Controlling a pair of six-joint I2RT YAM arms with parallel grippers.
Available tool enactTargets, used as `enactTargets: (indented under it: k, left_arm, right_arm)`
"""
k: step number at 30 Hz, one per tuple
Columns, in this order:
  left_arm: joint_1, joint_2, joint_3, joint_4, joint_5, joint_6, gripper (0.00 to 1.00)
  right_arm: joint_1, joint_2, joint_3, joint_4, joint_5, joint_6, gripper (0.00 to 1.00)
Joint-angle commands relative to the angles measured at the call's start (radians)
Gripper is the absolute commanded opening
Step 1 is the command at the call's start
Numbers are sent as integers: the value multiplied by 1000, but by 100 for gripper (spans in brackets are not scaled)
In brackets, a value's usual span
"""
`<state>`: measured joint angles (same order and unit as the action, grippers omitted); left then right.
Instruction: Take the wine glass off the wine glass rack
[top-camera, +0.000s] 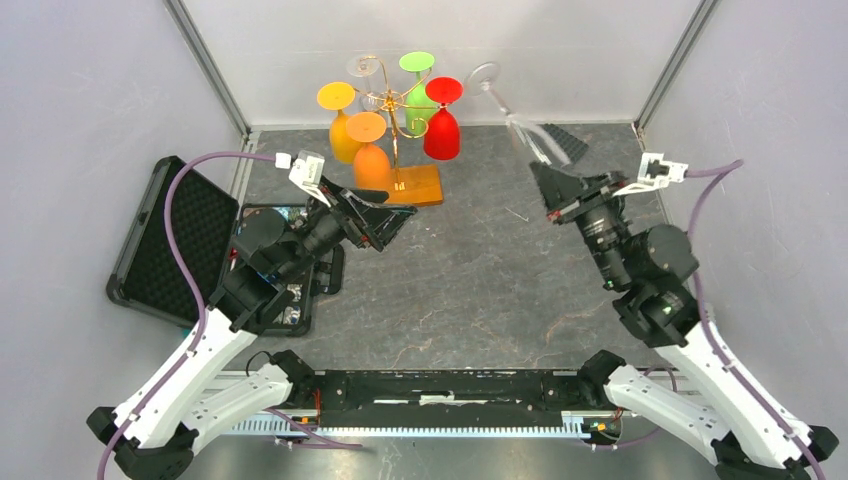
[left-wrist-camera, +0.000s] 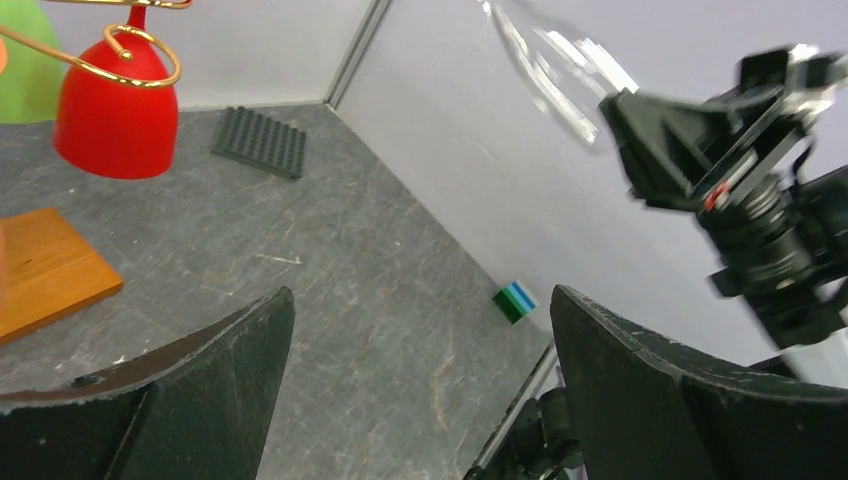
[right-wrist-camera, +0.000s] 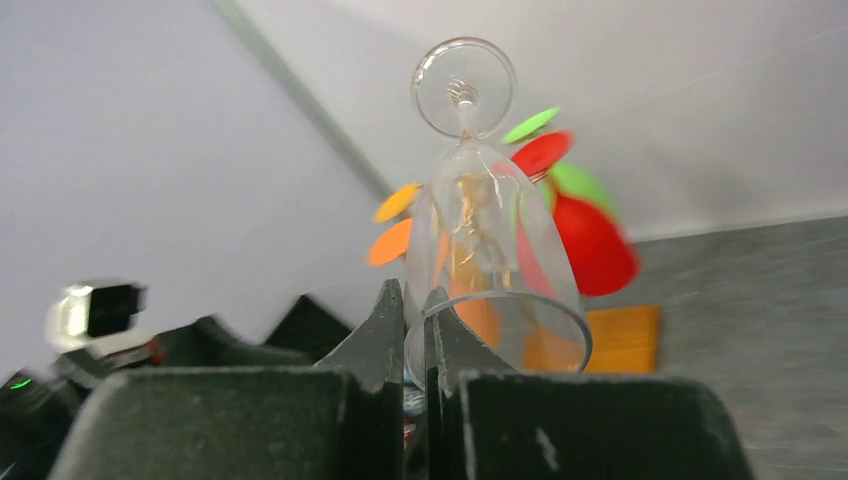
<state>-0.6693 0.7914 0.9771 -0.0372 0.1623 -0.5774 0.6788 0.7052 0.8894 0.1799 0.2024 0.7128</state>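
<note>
I will turn my right gripper next so the clear glass's foot points down, then lower the glass and release it, because the bare tabletop in front of the studded plate is below.
The wine glass rack (top-camera: 396, 108), gold scrolled arms on a wooden base (top-camera: 422, 185), stands at the back of the table. Yellow (top-camera: 341, 135), orange (top-camera: 371, 160), green (top-camera: 418, 98) and red (top-camera: 441, 130) glasses hang upside down from it. A clear wine glass (top-camera: 525, 135) is off the rack, to its right, tilted in the air with its foot up. My right gripper (right-wrist-camera: 412, 300) is shut on the rim of this glass (right-wrist-camera: 490, 235), one finger inside the bowl and one outside. My left gripper (left-wrist-camera: 420, 300) hangs open and empty just in front of the base (left-wrist-camera: 40, 265).
An open black case (top-camera: 170, 240) lies at the left under my left arm. A dark grey studded plate (top-camera: 567, 143) sits in the back right corner. A small green and blue block (left-wrist-camera: 515, 300) rests by the right wall. Walls close in on three sides.
</note>
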Motion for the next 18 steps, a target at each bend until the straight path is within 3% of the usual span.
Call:
enactTargets:
  k: [1,11,18]
  left_arm:
    - [-1,2,54,-75,-20,103,100]
    - [-1,36,81,-154,-73,189,100]
    - [-1,63,110,-226,-87,230,100]
  right_arm:
    - [-2,77,241,-420,259,-324,0]
    - [-5,321,625,-932,395,-593,0]
    - [-103,485,719,-1043,223,-682,0]
